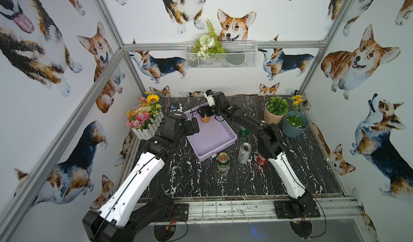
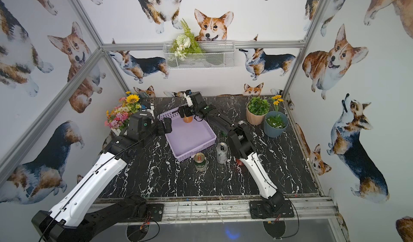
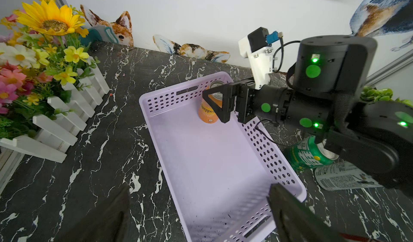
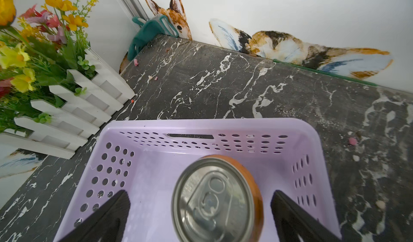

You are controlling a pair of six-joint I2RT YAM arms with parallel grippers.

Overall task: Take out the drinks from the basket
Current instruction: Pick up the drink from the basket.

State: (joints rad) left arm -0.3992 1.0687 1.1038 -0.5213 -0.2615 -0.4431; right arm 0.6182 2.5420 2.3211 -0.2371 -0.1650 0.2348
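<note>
The orange can is below, between both fingers, so my right gripper will lower its open fingers around it and close next.
The lavender basket lies mid-table. One orange can stands upright in its far corner. My right gripper hangs open over it, with a finger on each side of the can's top and a gap to both. My left gripper is open and empty at the basket's left edge. Outside the basket stand a green can, a silver can, a red can half hidden by the right arm, and another green can.
A white fence planter of flowers stands left of the basket. A beige pot and a blue pot stand at the back right. Another silver can top shows behind the right arm. A wire basket hangs on the back wall.
</note>
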